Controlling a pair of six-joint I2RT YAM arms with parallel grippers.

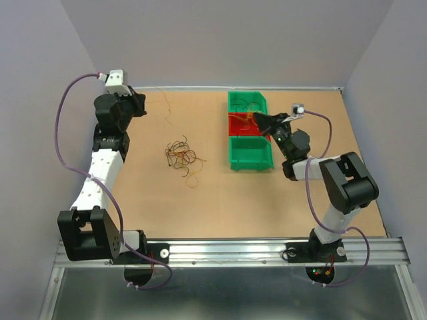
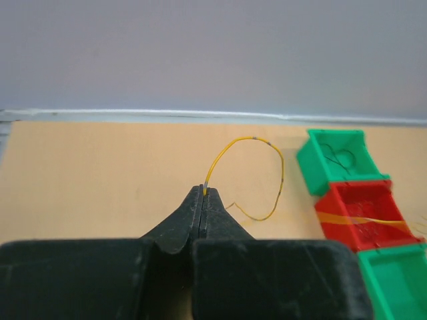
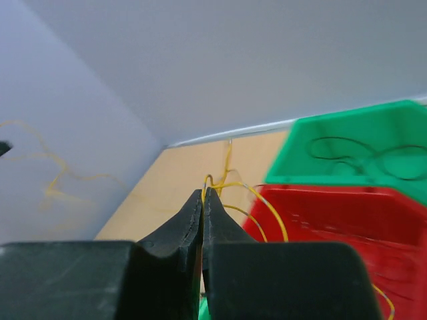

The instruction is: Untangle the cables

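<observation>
The right gripper carries the wire back and to the left in the top view next, to the bare tabletop by the near green bin, and releases.
The cables lie in a loose tangle [image 1: 181, 157] of dark, reddish and orange wires on the left middle of the table. My left gripper [image 1: 141, 102] is at the far left, shut [image 2: 203, 191] on the end of a yellow wire [image 2: 268, 148] that loops off to the right. Over the red bin [image 1: 240, 127], my right gripper [image 1: 256, 118] is also shut [image 3: 205, 191], pinching a yellow wire [image 3: 275, 215] that curves down into that bin. Black wires [image 3: 347, 152] lie in the far green bin [image 1: 247, 102].
Three small bins stand in a row right of centre: green, red, then another green one [image 1: 251, 153] nearest me. Grey walls enclose the table on the far, left and right sides. A metal rail [image 1: 227, 252] runs along the near edge.
</observation>
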